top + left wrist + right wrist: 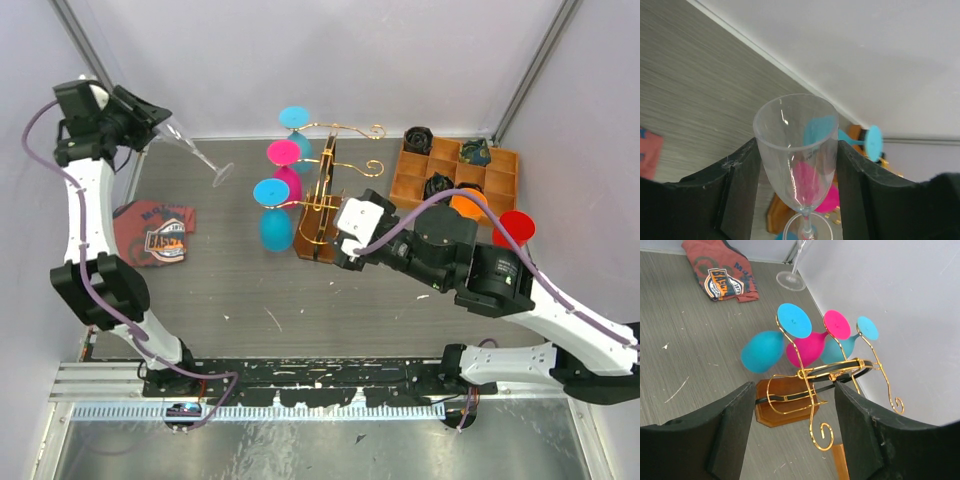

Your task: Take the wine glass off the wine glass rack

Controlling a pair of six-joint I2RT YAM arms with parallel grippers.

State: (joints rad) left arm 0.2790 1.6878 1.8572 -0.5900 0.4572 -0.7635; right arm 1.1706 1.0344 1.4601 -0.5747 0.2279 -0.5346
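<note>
Before setting the wine glass's foot on empty table beside the red printed cloth, I need to lower and turn my left gripper, because the glass is tilted.
A clear wine glass is held up at the far left, off the rack, its bowl clamped between the black fingers of my left gripper; its foot points toward the table's middle. The wine glass rack, gold wire on a brown wooden base, stands mid-table. A light blue glass, a pink glass and a blue glass hang from its left side. My right gripper stands open at the rack's right side, its fingers short of the gold wire, with nothing between them.
A red printed cloth lies at the left. A compartmented wooden tray at the back right holds dark items and an orange one. A red cup sits by the tray. White walls enclose the table on three sides.
</note>
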